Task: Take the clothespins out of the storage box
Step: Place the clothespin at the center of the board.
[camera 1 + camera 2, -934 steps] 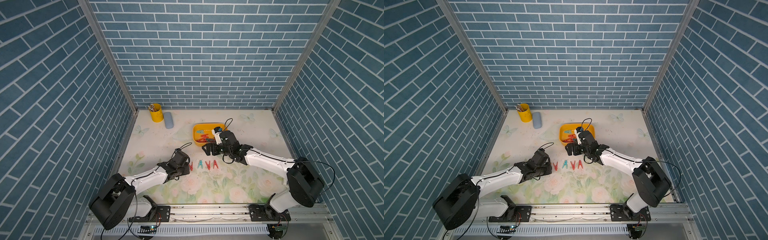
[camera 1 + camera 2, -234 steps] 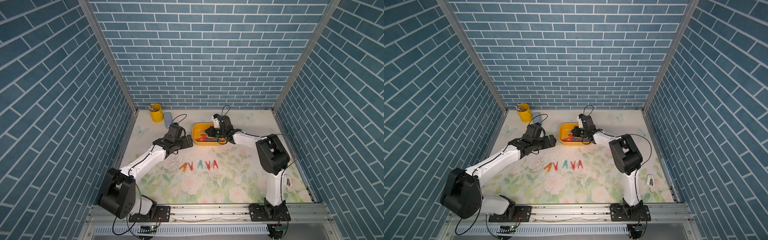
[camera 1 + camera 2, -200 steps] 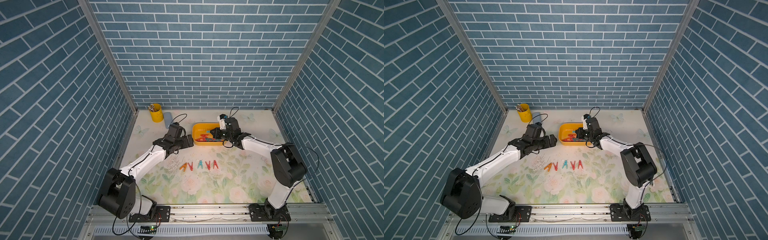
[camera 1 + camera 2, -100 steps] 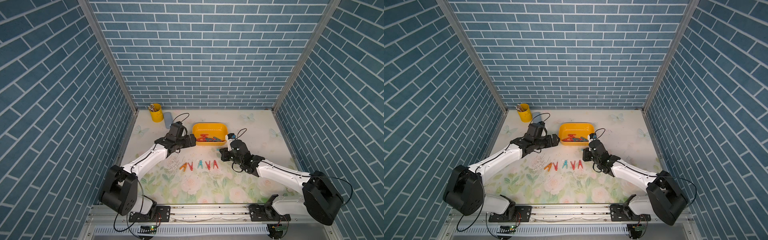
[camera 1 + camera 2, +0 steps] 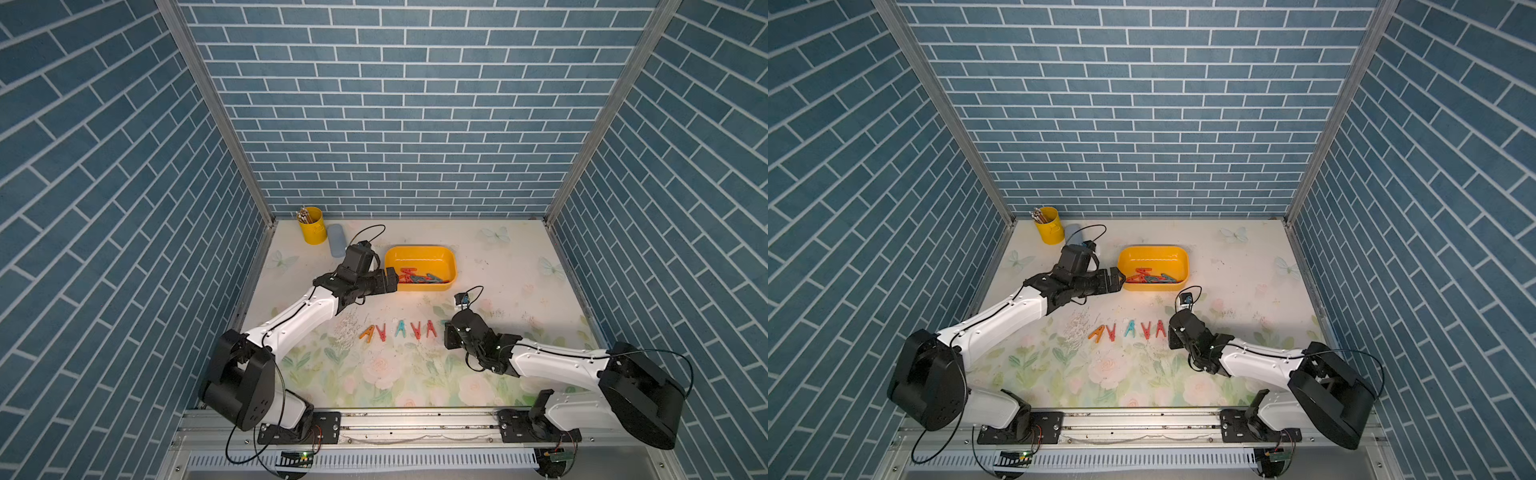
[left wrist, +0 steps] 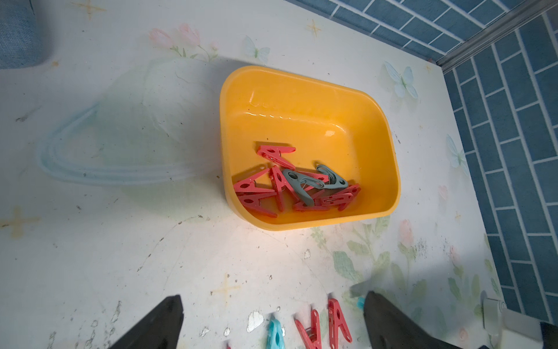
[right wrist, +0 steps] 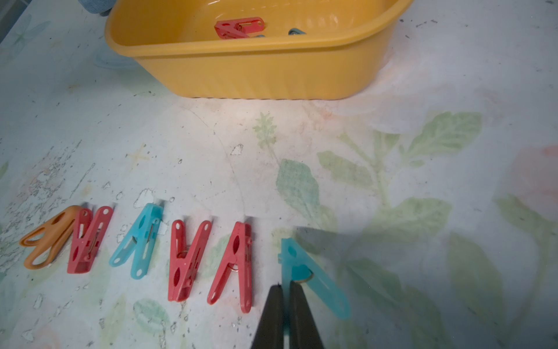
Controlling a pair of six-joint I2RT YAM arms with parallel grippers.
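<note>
My right gripper next lowers the teal clothespin (image 7: 314, 281) a little and releases it on bare tabletop beside the end red clothespin, where the row stops.
The yellow storage box (image 5: 419, 249) (image 5: 1152, 249) stands at the back middle of the table, with several red and grey-teal clothespins (image 6: 290, 184) piled along its near wall. Several more clothespins (image 7: 193, 256) lie in a row on the table in front of it: orange, red and teal. My right gripper (image 7: 286, 287) is shut on a teal clothespin (image 7: 314, 281) at the right end of that row, low over the table. My left gripper (image 5: 392, 280) (image 6: 273, 297) stands open and empty beside the box's left end.
A yellow pencil cup (image 5: 311, 224) and a blue-grey case (image 5: 336, 245) stand at the back left. Brick walls close in the table on three sides. The floral mat is scuffed white left of the row (image 5: 347, 328).
My right gripper has come from the box toward the table's front, to the right end of the row, with the teal clothespin in it. The left gripper edged closer to the box, and stayed open.
</note>
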